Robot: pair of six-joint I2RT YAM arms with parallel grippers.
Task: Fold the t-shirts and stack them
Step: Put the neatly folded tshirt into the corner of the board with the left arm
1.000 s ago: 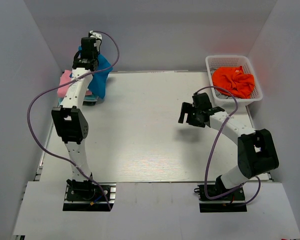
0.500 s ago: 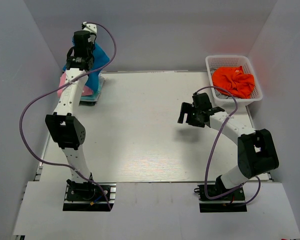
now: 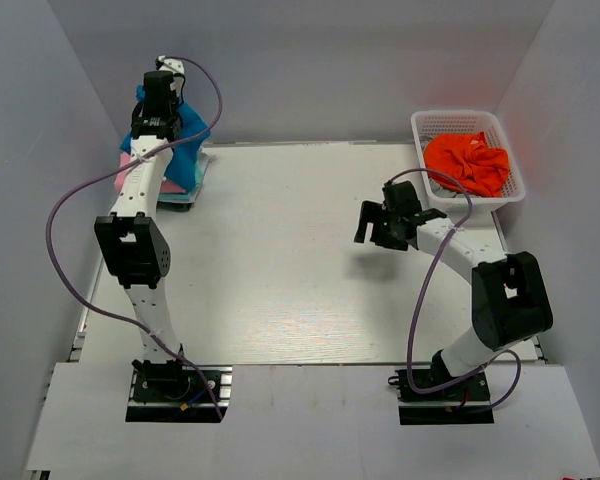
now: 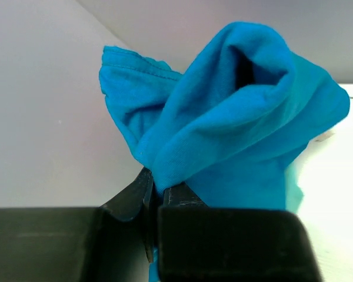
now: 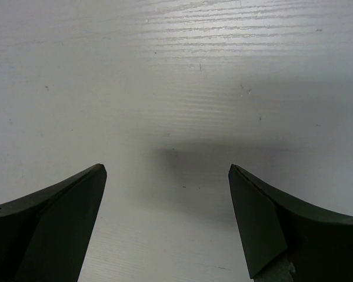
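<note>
I will next lower my left gripper onto the stack with the pink t-shirt and release the bright blue t-shirt [image 3: 185, 150], because the shirt already hangs over that stack.
My left gripper [image 3: 150, 125] is at the far left corner, shut on the bright blue t-shirt [image 3: 185, 150], which hangs from it over a stack with a pink t-shirt [image 3: 130, 168] and a pale teal edge [image 3: 178, 197]. In the left wrist view the blue shirt [image 4: 235, 111] bunches above the closed jaws of the left gripper [image 4: 156, 191]. My right gripper [image 3: 372, 225] hovers open and empty over the bare table's right half; the right wrist view shows it [image 5: 167, 176] with only tabletop between its fingers. An orange-red t-shirt [image 3: 468, 160] lies crumpled in the basket.
The white lattice basket [image 3: 435, 122] stands at the far right corner. The grey walls close in on the left, back and right. The white table [image 3: 280, 270] spreads between the arms.
My left gripper has carried the blue shirt further back and left over the stack at the corner. My right gripper has barely moved.
</note>
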